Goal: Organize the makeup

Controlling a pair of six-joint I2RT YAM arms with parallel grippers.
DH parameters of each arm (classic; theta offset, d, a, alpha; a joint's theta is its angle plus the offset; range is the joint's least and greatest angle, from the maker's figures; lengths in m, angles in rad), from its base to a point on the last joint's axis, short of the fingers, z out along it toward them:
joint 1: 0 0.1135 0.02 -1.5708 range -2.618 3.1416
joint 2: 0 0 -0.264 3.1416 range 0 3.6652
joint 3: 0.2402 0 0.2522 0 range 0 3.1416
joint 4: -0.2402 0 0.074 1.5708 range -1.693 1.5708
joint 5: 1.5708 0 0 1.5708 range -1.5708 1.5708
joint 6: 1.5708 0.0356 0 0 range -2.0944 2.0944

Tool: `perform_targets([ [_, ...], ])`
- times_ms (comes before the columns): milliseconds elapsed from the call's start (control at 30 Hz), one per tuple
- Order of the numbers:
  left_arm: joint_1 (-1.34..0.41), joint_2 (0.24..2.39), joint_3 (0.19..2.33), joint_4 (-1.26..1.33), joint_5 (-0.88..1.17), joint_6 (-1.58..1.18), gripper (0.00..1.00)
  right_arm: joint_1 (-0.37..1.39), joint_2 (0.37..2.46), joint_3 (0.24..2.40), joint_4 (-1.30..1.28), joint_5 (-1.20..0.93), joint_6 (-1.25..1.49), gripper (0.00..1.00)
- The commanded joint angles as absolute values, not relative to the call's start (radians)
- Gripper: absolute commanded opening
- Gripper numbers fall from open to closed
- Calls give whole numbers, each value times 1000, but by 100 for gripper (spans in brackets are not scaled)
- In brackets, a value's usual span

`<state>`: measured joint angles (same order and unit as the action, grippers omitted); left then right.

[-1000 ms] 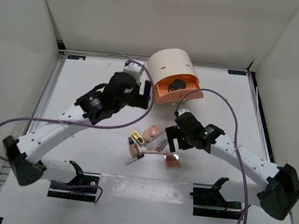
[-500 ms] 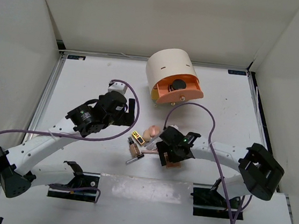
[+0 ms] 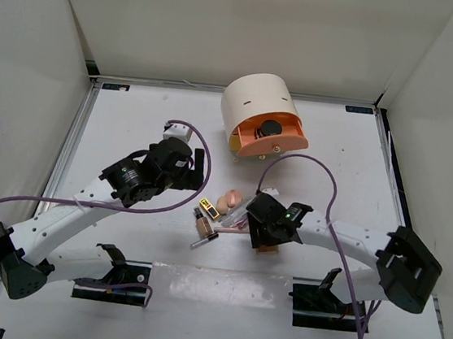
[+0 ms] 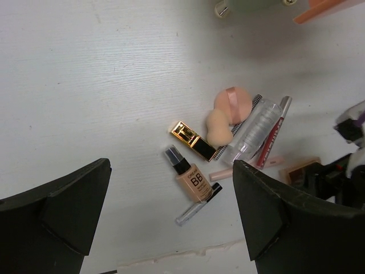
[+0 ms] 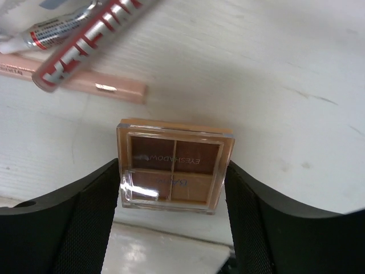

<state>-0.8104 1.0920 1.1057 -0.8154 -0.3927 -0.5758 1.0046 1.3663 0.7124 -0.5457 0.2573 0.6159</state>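
Observation:
The orange drawer (image 3: 273,134) is pulled out, so my right gripper needs to lift the eyeshadow palette, carry it outward over the open inside of the drawer and release it.
The makeup lies in a pile at the table's middle: peach sponges (image 3: 230,198) (image 4: 225,114), a gold lipstick (image 4: 193,140), a BB foundation bottle (image 4: 191,178), clear and red gloss tubes (image 4: 256,128) (image 5: 97,31) and a peach pencil (image 5: 85,85). At the pile's right end my right gripper (image 3: 261,237) (image 5: 173,188) is down on the table. Its fingers press both sides of a brown eyeshadow palette (image 5: 171,171). My left gripper (image 3: 198,166) (image 4: 171,171) hovers open above the pile's left side, holding nothing.
A cream cylindrical box (image 3: 258,108) stands at the back centre. Its orange drawer (image 3: 282,147) is pulled out with a black round compact (image 3: 271,129) inside. White walls enclose the table on three sides. Purple cables loop off both arms.
The left arm pulled back from the box to above the pile, then held still. The right gripper came down over the eyeshadow palette and its jaws closed in on it.

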Motion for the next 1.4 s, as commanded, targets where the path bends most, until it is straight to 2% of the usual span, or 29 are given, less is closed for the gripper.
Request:
perform_targets([
  [0, -801, 1092, 1120, -786, -414, -566, 98, 1000, 1234, 770, -702, 374, 675, 38],
  [233, -759, 1111, 1111, -730, -368, -535, 98, 871, 1092, 980, -868, 577, 626, 38],
  [367, -720, 1123, 1109, -718, -331, -517, 98, 758, 1049, 1156, -829, 644, 525, 38],
  [467, -690, 1132, 1106, -706, -310, -497, 98, 712, 1040, 1248, -706, 657, 393, 40],
  [567, -658, 1141, 1104, -693, -282, -479, 98, 687, 1092, 1319, -571, 611, 252, 41],
  [800, -630, 1141, 1080, -687, -273, -472, 98, 620, 1393, 1544, -344, 424, 68, 42],
  [933, -630, 1126, 1048, -670, -245, -476, 98, 607, 1497, 1562, -261, 335, 49, 41],
  [1133, -620, 1120, 1031, -693, -236, -482, 98, 598, 1519, 1507, -245, 308, 67, 42],
  [1367, -604, 1117, 994, -693, -180, -495, 98, 598, 1460, 1420, -264, 279, 74, 53],
])
